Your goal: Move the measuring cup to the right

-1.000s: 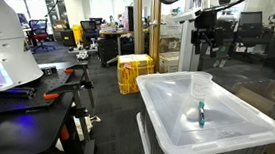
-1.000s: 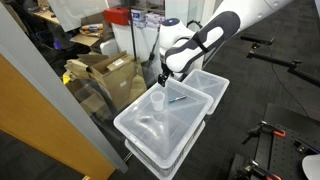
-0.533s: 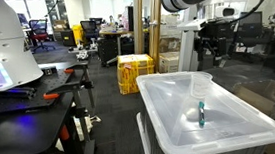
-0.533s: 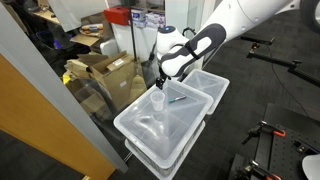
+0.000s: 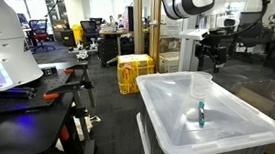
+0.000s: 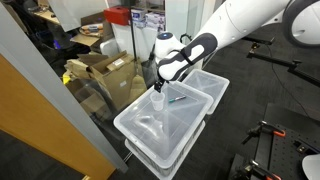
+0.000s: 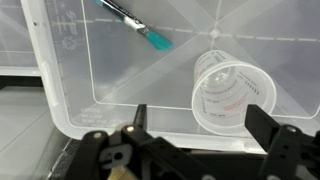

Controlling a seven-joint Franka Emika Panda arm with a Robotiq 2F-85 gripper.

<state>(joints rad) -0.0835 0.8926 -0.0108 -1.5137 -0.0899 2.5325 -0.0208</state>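
I will next lower my open fingers, one on each side of the measuring cup's rim between them, as the upright cup is below and its open top admits one.
The clear measuring cup stands upright on the lid of a white plastic bin. It also shows in an exterior view and in the wrist view, where red print is on its wall. My gripper hangs open and empty above and behind the cup, seen too in an exterior view. In the wrist view the two fingers sit at the bottom edge, with the cup just beyond them. A teal marker lies on the lid near the cup.
The bin lid sits on stacked bins, with a second bin beside it. A yellow crate stands on the floor behind. A dark workbench with tools is off to one side. Cardboard boxes lie beyond the glass.
My gripper has moved lower, toward the cup. The cup and the marker have not moved.
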